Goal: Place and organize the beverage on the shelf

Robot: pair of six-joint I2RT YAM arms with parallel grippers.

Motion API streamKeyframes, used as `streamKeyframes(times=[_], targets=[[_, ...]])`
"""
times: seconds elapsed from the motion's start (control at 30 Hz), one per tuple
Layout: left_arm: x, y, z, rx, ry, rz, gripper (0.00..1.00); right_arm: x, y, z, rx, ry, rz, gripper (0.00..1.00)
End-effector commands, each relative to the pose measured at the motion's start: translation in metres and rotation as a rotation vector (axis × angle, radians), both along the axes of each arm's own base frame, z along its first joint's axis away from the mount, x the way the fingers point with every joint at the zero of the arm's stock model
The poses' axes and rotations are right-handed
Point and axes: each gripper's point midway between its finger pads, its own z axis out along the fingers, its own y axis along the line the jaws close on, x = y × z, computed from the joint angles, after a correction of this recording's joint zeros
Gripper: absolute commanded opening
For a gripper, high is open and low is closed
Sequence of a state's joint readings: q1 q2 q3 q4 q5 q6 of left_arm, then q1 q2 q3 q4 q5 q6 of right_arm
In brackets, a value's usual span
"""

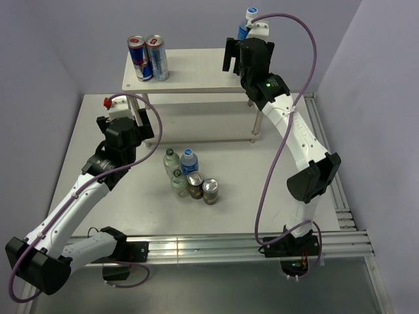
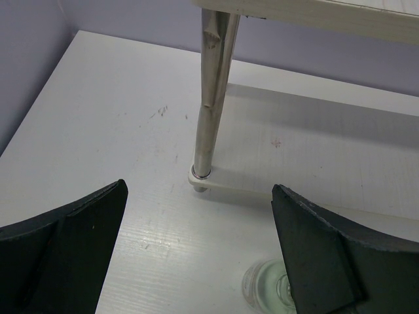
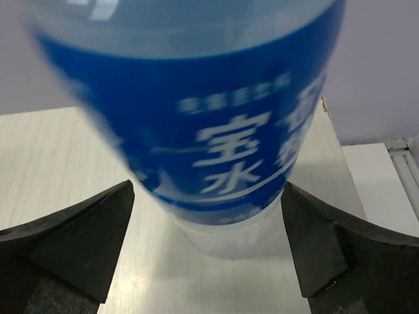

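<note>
One bottle is shelved, so my right gripper should move back and down to the second blue-labelled bottle's neck [image 1: 188, 156], below it and nearer my base.
A clear blue-labelled, blue-capped bottle [image 1: 246, 26] [image 3: 196, 111] stands on the right end of the cream shelf's top board [image 1: 196, 69] [image 3: 59, 150]. My right gripper [image 1: 249, 47] [image 3: 208, 242] is open, one finger close on each side of the bottle's base. The rest of the beverage stands on the table in front of the shelf: two green-capped bottles [image 1: 171, 157] [image 1: 178, 178], a blue-labelled bottle [image 1: 189, 159] and two dark cans [image 1: 195, 185] [image 1: 211, 191]. My left gripper [image 1: 123, 118] [image 2: 200, 242] is open and empty above the table near a shelf leg [image 2: 209, 98], with a clear bottle [image 2: 265, 288] by its right finger.
Two tall blue-and-silver cans [image 1: 137, 57] [image 1: 157, 57] stand at the left end of the shelf's top board. The shelf's lower board [image 1: 196, 121] lies beneath. An aluminium rail [image 1: 229, 245] runs along the near table edge and a frame [image 1: 327, 150] along the right side.
</note>
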State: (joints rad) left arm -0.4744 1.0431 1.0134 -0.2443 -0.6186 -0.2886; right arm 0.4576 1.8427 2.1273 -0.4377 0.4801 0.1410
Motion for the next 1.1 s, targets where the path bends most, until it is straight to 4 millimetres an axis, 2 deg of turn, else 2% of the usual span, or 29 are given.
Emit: streamKeyframes(times=[0.0,0.1,0.13,0.2,0.23,0.3,0.5,0.53,0.6,0.63,0.7,0.73,0.77,0.8,0.9,0.93,1.07], targets=[[0.000,0.003,0.014,-0.009,-0.048,0.004,0.99,-0.016,-0.004,0.028,0.041,-0.067,-0.002,1.00],[0.000,0.004,0.014,-0.010,-0.046,0.006,0.99,-0.023,-0.001,0.024,0.045,-0.058,0.006,1.00],[0.000,0.003,0.014,-0.010,-0.048,0.005,0.99,-0.024,0.000,0.013,0.038,-0.036,0.006,1.00],[0.000,0.003,0.015,-0.011,-0.049,0.005,0.99,-0.034,0.001,0.016,0.049,-0.048,0.008,1.00],[0.000,0.004,0.014,-0.011,-0.049,0.005,0.99,-0.037,0.001,0.003,0.041,-0.026,0.003,1.00],[0.000,0.004,0.014,-0.011,-0.048,0.005,0.99,-0.050,0.003,0.009,0.058,-0.050,0.010,1.00],[0.001,0.006,0.015,-0.013,-0.049,0.013,0.99,-0.091,0.006,-0.008,0.088,-0.018,0.015,1.00],[0.000,0.006,0.014,-0.012,-0.048,0.013,0.99,-0.107,0.013,-0.016,0.091,-0.005,0.043,1.00],[0.000,0.006,0.015,-0.013,-0.049,0.013,0.99,-0.126,0.027,-0.025,0.114,-0.002,0.087,1.00],[0.000,0.006,0.015,-0.014,-0.050,0.014,0.99,-0.148,0.047,-0.043,0.108,0.023,0.156,1.00],[0.000,0.008,0.015,-0.012,-0.049,0.017,0.99,-0.172,0.077,-0.060,0.153,0.053,0.268,1.00],[0.001,0.007,0.014,-0.012,-0.047,0.017,0.99,-0.191,0.094,-0.081,0.152,0.090,0.339,1.00],[0.001,0.007,0.015,-0.014,-0.050,0.016,0.99,-0.200,0.108,-0.087,0.177,0.099,0.396,1.00],[0.001,0.007,0.015,-0.013,-0.048,0.017,0.99,-0.210,0.117,-0.107,0.185,0.137,0.422,1.00],[0.001,0.008,0.014,-0.013,-0.046,0.021,0.99,-0.231,0.144,-0.129,0.207,0.179,0.512,1.00],[0.001,0.009,0.015,-0.015,-0.050,0.022,0.99,-0.232,0.151,-0.140,0.197,0.204,0.523,1.00],[0.000,0.010,0.015,-0.013,-0.052,0.026,0.99,-0.233,0.168,-0.162,0.183,0.244,0.536,1.00]])
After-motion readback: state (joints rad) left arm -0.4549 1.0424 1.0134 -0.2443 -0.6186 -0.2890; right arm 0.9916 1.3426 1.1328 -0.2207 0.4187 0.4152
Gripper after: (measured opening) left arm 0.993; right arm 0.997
